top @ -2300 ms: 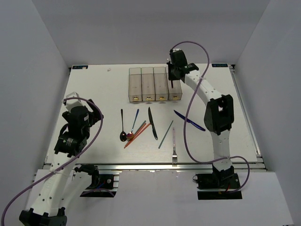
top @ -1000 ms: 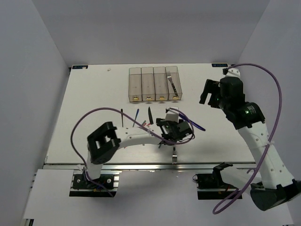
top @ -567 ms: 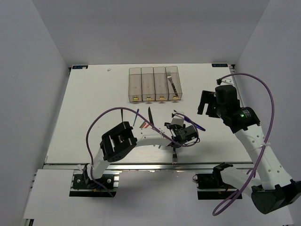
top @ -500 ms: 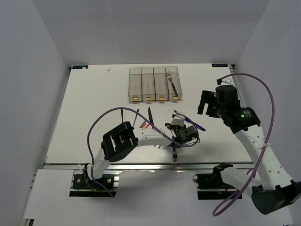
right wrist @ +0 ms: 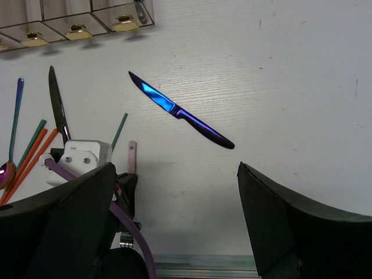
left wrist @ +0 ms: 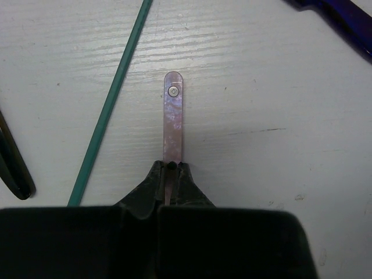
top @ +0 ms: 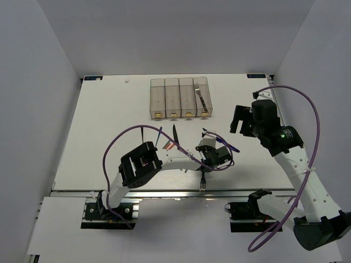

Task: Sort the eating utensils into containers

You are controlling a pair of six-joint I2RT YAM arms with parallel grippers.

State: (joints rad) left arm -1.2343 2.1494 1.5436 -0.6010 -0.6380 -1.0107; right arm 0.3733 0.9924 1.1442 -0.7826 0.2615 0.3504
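A fork already lies in the end container, so my left gripper should rise, carry the pinkish fork outward, lower it into that container and then release it.
My left gripper (left wrist: 172,170) is shut on the handle of a pinkish fork (left wrist: 173,113) that lies flat on the white table; only the handle's end sticks out past the fingertips. From above, the left gripper (top: 211,158) is over the fork, whose tines (top: 203,184) point at the near edge. My right gripper (right wrist: 177,215) hangs open and empty above the table, right of a blue knife (right wrist: 180,113). The containers (top: 180,97) stand at the back, and the rightmost one holds a fork (top: 201,99).
A teal chopstick (left wrist: 110,104) lies left of the held fork, and a black knife (right wrist: 56,104) further left. Orange chopsticks (right wrist: 29,165) and a purple-blue spoon (right wrist: 16,110) lie near it. The table's near rail (top: 181,192) runs just below the fork.
My left gripper moved right over the pinkish fork and its jaws closed on the handle. The right arm rose and its gripper opened.
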